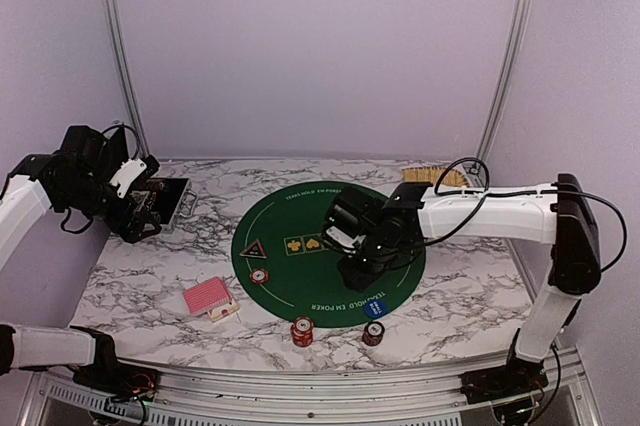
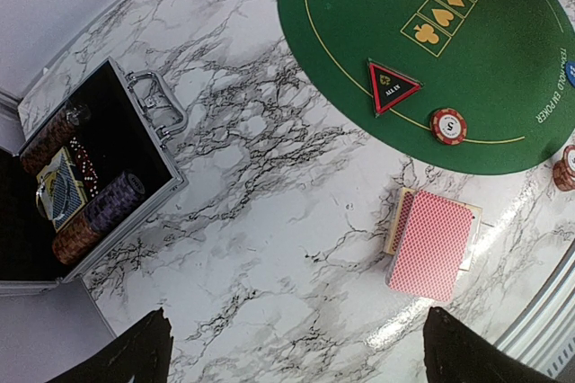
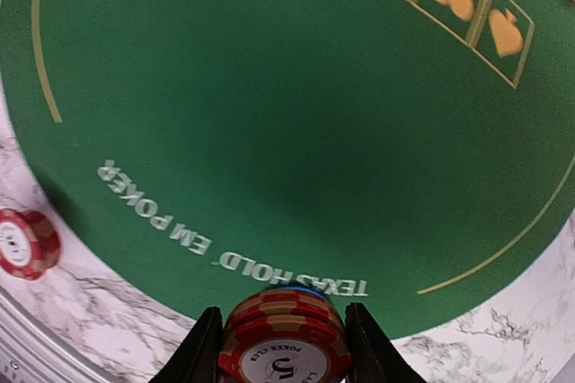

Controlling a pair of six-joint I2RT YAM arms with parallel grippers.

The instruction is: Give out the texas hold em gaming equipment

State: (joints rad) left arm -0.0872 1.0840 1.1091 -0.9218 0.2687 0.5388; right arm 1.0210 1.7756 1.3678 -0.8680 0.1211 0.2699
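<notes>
The green mat [image 1: 300,216] is empty at the curved line's end past the blue disc [image 1: 375,308], so my right gripper will next lower onto that spot, toward the right in the top view.
My right gripper [image 1: 355,272] hangs over the near part of the round green poker mat [image 1: 300,216]. In the right wrist view this gripper [image 3: 283,313] is shut on a short stack of red-and-white poker chips [image 3: 284,347]. A single chip [image 1: 259,276] lies on the mat beside the black triangular marker [image 1: 250,248]. A blue disc [image 1: 375,308] sits at the mat's near edge. Two chip stacks [image 1: 302,331] [image 1: 372,333] stand on the marble in front. The red-backed playing cards [image 1: 210,298] [image 2: 431,244] lie left of the mat. My left gripper [image 2: 296,356] is open, high above bare marble.
The black-and-silver case [image 1: 170,201] [image 2: 90,185] lies open at the far left with rolls of chips inside, close under the left arm. A tan woven tray [image 1: 436,178] sits at the back right. The table's metal rail runs along the near edge.
</notes>
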